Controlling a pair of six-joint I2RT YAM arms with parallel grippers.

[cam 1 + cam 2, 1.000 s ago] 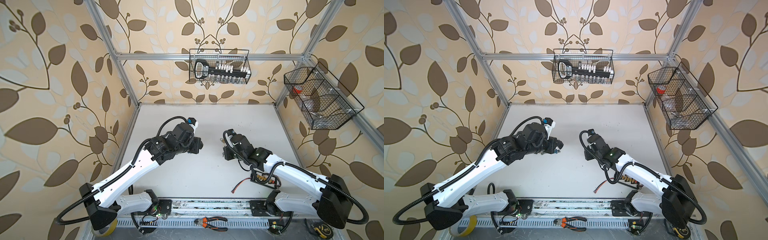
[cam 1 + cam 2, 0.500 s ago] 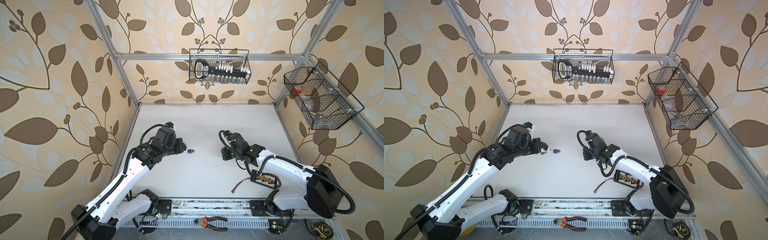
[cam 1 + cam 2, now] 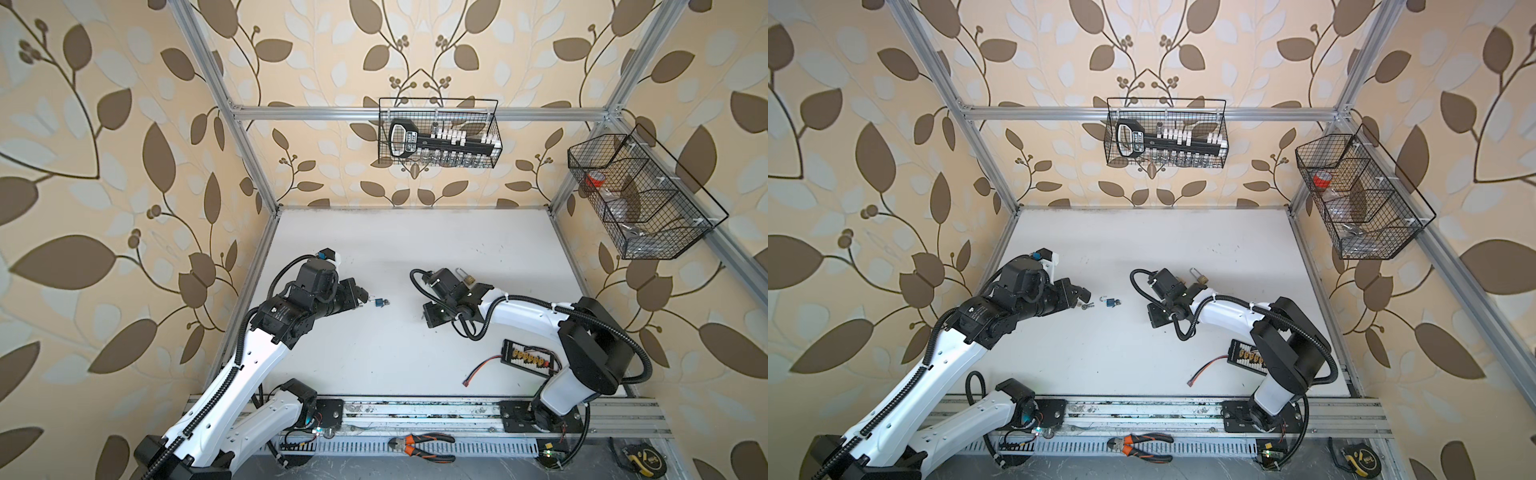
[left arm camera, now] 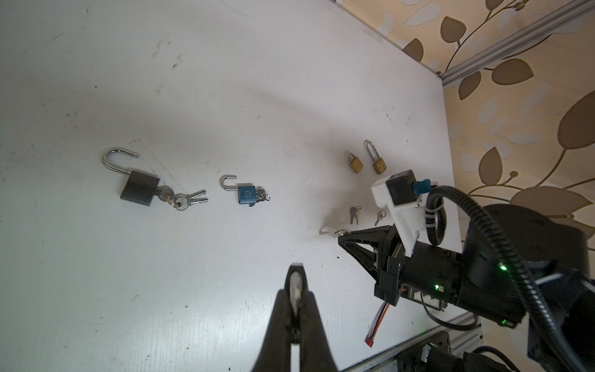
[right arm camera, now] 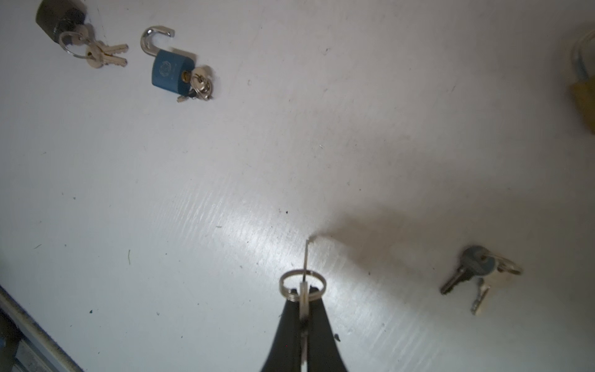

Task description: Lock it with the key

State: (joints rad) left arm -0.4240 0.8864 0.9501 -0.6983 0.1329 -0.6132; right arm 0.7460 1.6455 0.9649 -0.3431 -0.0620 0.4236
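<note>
The robot's right gripper will next move gently outward over the bare tabletop beside the loose keys and let go of the silver key, since that spot is just outward of the gripper.
A blue padlock point(image 4: 247, 195) lies mid-table with its shackle swung open and a key bunch point(image 4: 263, 194) at its keyhole; it shows in both top views point(image 3: 379, 304) point(image 3: 1111, 303). A black padlock point(image 4: 139, 190), shackle also open, lies beside it with its keys point(image 4: 185, 200). My left gripper point(image 4: 296, 279) is shut, apart from both locks; only a pale sliver shows between its tips. My right gripper point(image 5: 302, 291) is shut on a key point(image 5: 305, 257) with a ring point(image 5: 302, 285), blade tip down on the table, well away from the blue padlock point(image 5: 172, 72).
Two shut brass padlocks point(image 4: 355, 163) point(image 4: 379, 164) and loose key bunches point(image 4: 354, 214) point(image 5: 476, 269) lie beyond the right gripper. A black connector board point(image 3: 528, 359) with a red wire sits front right. Wire baskets point(image 3: 438, 133) point(image 3: 640, 195) hang on the walls. Pliers point(image 3: 419, 442) lie on the front rail.
My left arm has pulled back to the left, uncovering the blue padlock on the table. My right arm has folded back at the elbow while its gripper came down toward the table and moved a little to the left.
</note>
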